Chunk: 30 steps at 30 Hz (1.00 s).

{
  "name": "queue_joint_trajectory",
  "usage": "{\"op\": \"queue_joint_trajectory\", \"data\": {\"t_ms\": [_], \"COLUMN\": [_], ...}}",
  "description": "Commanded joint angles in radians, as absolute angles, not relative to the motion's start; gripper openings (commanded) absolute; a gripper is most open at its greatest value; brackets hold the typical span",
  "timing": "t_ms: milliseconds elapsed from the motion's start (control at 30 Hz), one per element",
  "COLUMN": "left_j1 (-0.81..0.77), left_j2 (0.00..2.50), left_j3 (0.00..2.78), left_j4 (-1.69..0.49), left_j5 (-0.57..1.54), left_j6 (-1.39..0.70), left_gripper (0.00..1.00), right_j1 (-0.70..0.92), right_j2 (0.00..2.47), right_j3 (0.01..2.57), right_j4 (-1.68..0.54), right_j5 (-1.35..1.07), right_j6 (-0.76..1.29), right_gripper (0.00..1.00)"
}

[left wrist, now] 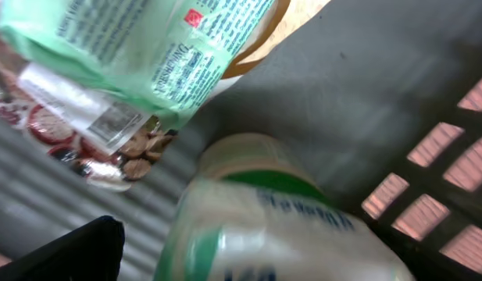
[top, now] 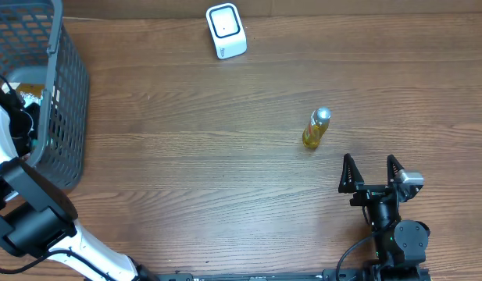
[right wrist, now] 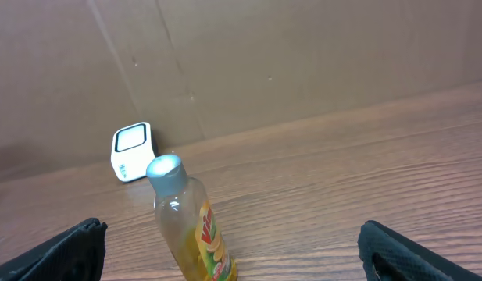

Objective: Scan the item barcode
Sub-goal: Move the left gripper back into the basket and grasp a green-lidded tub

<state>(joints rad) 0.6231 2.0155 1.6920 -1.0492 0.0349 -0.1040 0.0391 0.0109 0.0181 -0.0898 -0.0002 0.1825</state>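
Observation:
The container's green part is still below. I will lower my left gripper deeper around the container next, then close the gap beside one finger.
A white barcode scanner [top: 226,31] stands at the table's far edge, and also shows in the right wrist view [right wrist: 132,151]. A small yellow bottle [top: 315,130] with a silver cap stands upright on the table. My right gripper [top: 369,161] is open just short of the bottle [right wrist: 190,226], with nothing between its fingers [right wrist: 76,250]. My left arm reaches into the grey basket [top: 69,101]. There the left gripper [left wrist: 241,269] is open around a blurred white-and-green container [left wrist: 280,226], with a gap beside its one visible finger [left wrist: 76,250].
Inside the basket, a green printed packet [left wrist: 131,39] and a clear snack packet [left wrist: 92,133] lie above the container. The basket's mesh wall [left wrist: 428,195] is close on the right. Brown cardboard [right wrist: 264,62] backs the table.

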Motion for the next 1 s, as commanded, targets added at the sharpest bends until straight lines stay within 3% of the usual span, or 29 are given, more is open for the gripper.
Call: {"op": "queue_joint_trajectory", "data": {"t_ms": [0,433,667,767,967], "left_j1": [0.619,0.619,0.619,0.619,0.619], "left_j2": [2.001,2.003,2.001,2.001,2.001], "left_j3": [1.647,1.577,1.586,1.605,1.645], "left_j4": [-1.026,-0.969,-0.958,-0.964,-0.975], "left_j5": [0.064,0.064,0.065,0.072,0.072], "left_j6": [-0.089,-0.089,-0.093,-0.093,-0.089], "left_gripper": [1.00,0.89,0.66,0.66,0.76], "right_j1": [0.035,0.035,0.035,0.035,0.035], "right_j2": [0.003,0.003,0.003,0.003,0.003], "right_j3": [0.008,0.008,0.008,0.008,0.008], "right_j4": [-0.084,-0.084,-0.084,-0.084,-0.084], "right_j5": [-0.002,-0.002,-0.002,-0.002,-0.002], "right_j6": [0.178,0.178,0.178,0.178,0.178], "right_gripper": [1.00,1.00,1.00,1.00,1.00]}}
